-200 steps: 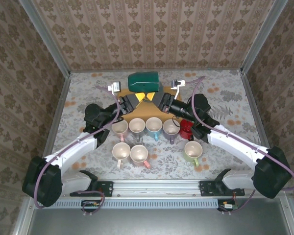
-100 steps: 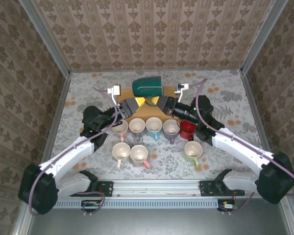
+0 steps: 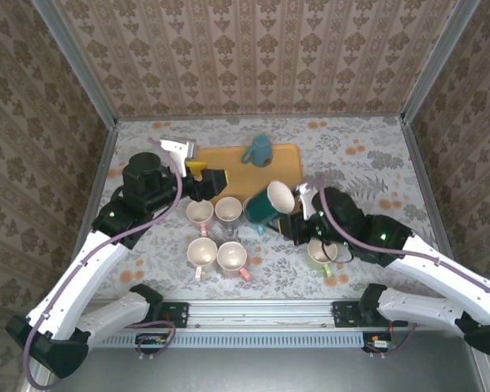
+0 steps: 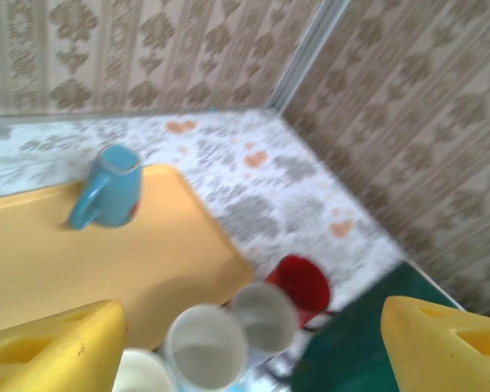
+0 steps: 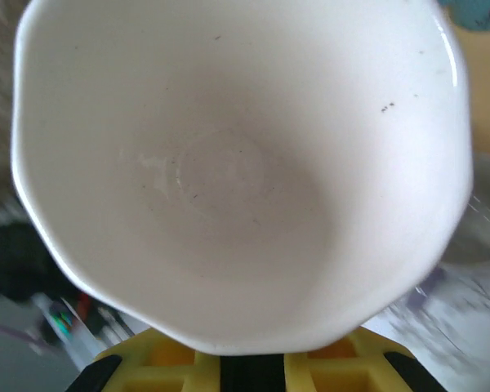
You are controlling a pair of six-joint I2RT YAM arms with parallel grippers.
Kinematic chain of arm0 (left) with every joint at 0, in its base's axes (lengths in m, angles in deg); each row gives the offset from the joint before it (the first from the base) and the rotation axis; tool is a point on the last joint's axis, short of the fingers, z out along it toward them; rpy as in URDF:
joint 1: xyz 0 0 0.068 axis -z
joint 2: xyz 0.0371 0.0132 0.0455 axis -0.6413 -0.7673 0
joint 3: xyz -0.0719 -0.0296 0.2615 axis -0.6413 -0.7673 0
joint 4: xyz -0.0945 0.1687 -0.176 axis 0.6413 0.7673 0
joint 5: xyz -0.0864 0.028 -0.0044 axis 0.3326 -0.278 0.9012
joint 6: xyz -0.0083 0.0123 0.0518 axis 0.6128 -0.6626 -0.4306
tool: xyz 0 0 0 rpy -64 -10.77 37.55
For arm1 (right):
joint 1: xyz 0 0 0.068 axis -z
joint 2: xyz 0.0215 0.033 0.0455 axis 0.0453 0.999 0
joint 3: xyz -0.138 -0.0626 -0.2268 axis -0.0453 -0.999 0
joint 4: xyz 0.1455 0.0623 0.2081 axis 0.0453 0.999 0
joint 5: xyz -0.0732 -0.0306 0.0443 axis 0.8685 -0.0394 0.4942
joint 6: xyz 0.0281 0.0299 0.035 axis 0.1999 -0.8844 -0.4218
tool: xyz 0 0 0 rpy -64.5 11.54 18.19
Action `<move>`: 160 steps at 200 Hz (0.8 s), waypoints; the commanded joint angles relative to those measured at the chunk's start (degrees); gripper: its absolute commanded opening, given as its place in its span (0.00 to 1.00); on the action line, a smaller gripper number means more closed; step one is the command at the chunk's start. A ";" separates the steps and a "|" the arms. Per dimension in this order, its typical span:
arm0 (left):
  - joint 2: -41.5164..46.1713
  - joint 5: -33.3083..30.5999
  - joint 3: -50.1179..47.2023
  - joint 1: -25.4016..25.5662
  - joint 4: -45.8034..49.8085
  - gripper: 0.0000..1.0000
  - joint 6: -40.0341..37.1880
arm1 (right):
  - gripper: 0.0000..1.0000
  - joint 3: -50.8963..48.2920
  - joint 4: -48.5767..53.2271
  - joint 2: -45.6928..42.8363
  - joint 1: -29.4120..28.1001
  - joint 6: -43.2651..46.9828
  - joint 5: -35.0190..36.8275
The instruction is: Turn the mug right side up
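My right gripper next draws back, tilts the mug upright and lowers it to release on bare table below and back [image 3: 264, 258], beside the near pink-handled cup.
The mug [image 3: 268, 204] is dark green outside and white inside. It hangs tilted above the row of cups, mouth facing up and right. My right gripper [image 3: 297, 214] is shut on its handle. In the right wrist view the white inside of the mug [image 5: 237, 163] spreads above my right gripper [image 5: 253, 363]. My left gripper [image 3: 207, 177] stands open at the tray's left edge, apart from the mug. In the left wrist view the left gripper [image 4: 253, 351] has nothing between its yellow fingers [image 4: 53, 351], and the green mug [image 4: 351, 351] lies low at the right.
A yellow tray [image 3: 286, 159] at the back holds a blue mug [image 3: 257, 151]. Several upright cups stand in two rows, among them a cream one [image 3: 200, 213], a pink-handled one [image 3: 233, 258] and a light green one [image 3: 320, 251]. A red mug [image 4: 302, 284] stands by the tray's corner.
My left gripper opened, let go of the green mug and drew back to the left. My right gripper carried the mug nearer, off the tray and over the cups, tipping its mouth upward.
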 commanded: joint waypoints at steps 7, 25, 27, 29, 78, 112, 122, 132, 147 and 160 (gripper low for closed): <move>-0.29 -9.09 1.51 1.50 11.43 0.82 -13.06 | 0.00 3.48 13.58 -2.13 -7.75 4.77 15.68; 0.72 -11.50 -0.99 1.55 9.71 0.83 -15.08 | 0.00 2.67 17.63 -1.69 -13.60 1.85 19.44; 0.84 -11.82 -1.26 1.55 9.43 0.83 -15.18 | 0.00 2.55 18.05 -1.50 -14.30 1.47 20.05; 1.00 -12.12 -1.64 1.55 9.21 0.83 -15.21 | 0.00 2.43 18.51 -1.33 -15.03 1.02 20.62; 2.21 -13.92 -6.25 1.46 5.80 0.83 -15.26 | 0.00 -3.49 15.39 3.70 -25.46 -7.14 25.57; 2.68 -14.44 -6.66 1.46 5.51 0.83 -15.21 | 0.00 -7.06 8.28 6.64 -25.78 -9.41 25.30; 3.00 -14.64 -6.93 1.46 5.37 0.83 -15.13 | 0.00 -7.28 7.49 7.84 -25.78 -9.51 25.53; 3.55 -14.73 -7.26 1.46 5.20 0.83 -15.04 | 0.00 -7.52 6.82 9.17 -25.81 -9.92 25.85; 3.97 -14.68 -7.57 1.55 4.86 0.83 -15.10 | 0.00 -7.92 4.95 11.19 -25.78 -9.60 24.68; 3.92 -14.80 -7.53 1.55 4.90 0.82 -15.13 | 0.00 -7.34 4.38 13.82 -25.86 -9.58 23.87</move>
